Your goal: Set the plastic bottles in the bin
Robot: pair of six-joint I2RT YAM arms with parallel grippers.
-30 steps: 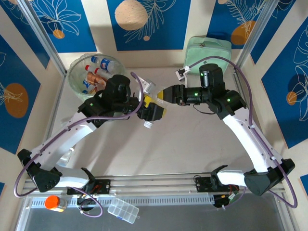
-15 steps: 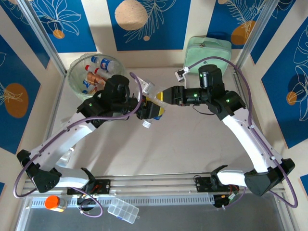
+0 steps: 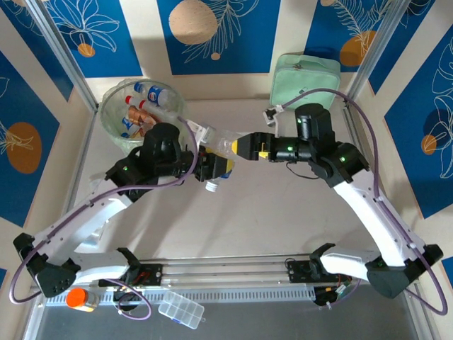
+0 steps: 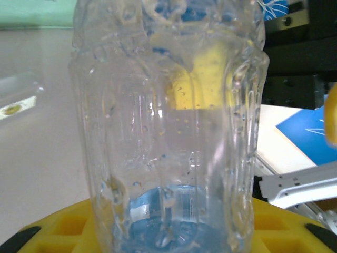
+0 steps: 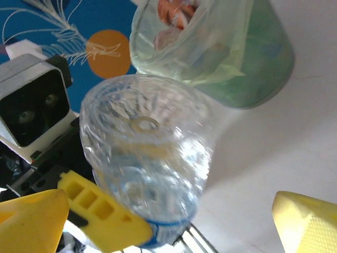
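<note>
My left gripper next swings the clear bottle (image 3: 221, 157) outward over the bin's opening (image 3: 140, 113), which already holds bottles, and lets the bottle go, since that opening is outward of the gripper.
A clear plastic bottle (image 3: 221, 157) with a blue label and white cap hangs over the table's middle, cap toward the near side. My left gripper (image 3: 216, 167) is shut on it. In the left wrist view the bottle (image 4: 168, 132) stands between the yellow fingers (image 4: 47, 232). My right gripper (image 3: 245, 146) stands open just right of the bottle's base, apart from it. The right wrist view looks at that base (image 5: 150, 153) between my spread fingers (image 5: 305, 221). The bin (image 3: 106, 112), lined in pale green, stands at the far left with several bottles (image 3: 145, 95) inside, and its wall (image 5: 258, 63) shows behind the held bottle.
A mint-green zippered case (image 3: 306, 76) sits at the back right. An orange-capped jar (image 3: 81, 298) and a clear compartment box (image 3: 181, 309) lie by the near rail. Metal frame posts stand at the table's left and right sides.
My right gripper has opened, let go of the bottle and drawn back to the right. My left gripper has shut on the bottle and shifted slightly left and nearer with it.
</note>
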